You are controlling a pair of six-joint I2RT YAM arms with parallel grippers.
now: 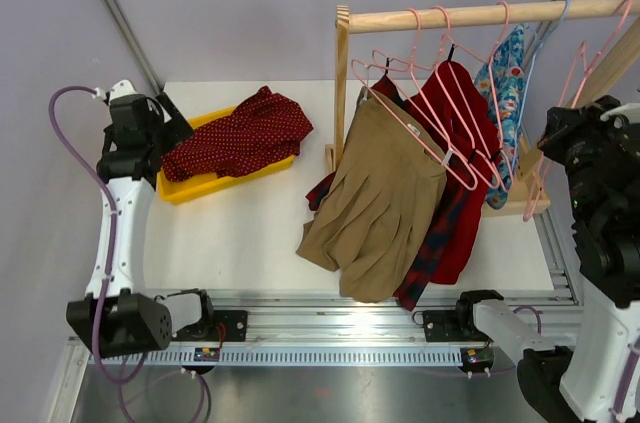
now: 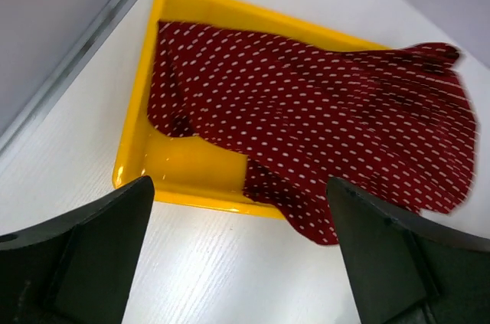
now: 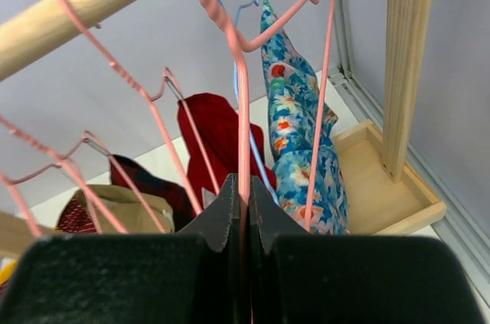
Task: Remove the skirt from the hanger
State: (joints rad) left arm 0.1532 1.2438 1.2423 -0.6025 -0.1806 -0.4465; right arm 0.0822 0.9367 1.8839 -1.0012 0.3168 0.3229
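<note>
The bar's end (image 1: 627, 6) lies outward of my right gripper, so it will next ease outward and down, seat the bare pink hanger's hook there and release the hanger's side.
The skirt (image 1: 240, 133), dark red with white dots, lies bunched in the yellow tray (image 1: 185, 188) and spills over its right end. In the left wrist view the skirt (image 2: 321, 117) drapes over the tray's (image 2: 195, 175) near rim. My left gripper (image 2: 239, 209) hovers open just in front of that rim, nothing between its fingers; from above the left gripper (image 1: 165, 123) is at the tray's left end. My right gripper (image 3: 246, 186) is shut on the wire of a bare pink hanger (image 3: 242, 94) held near the rail's right end (image 1: 590, 63), its hook not yet on the rail.
A wooden rail (image 1: 480, 15) on a wooden stand carries several more pink hangers. A khaki garment (image 1: 385, 193) and a red one (image 1: 455, 113) hang from them, and a blue floral one (image 1: 505, 93) from a light blue hanger. The stand's base (image 3: 383, 186) sits by the table's right edge.
</note>
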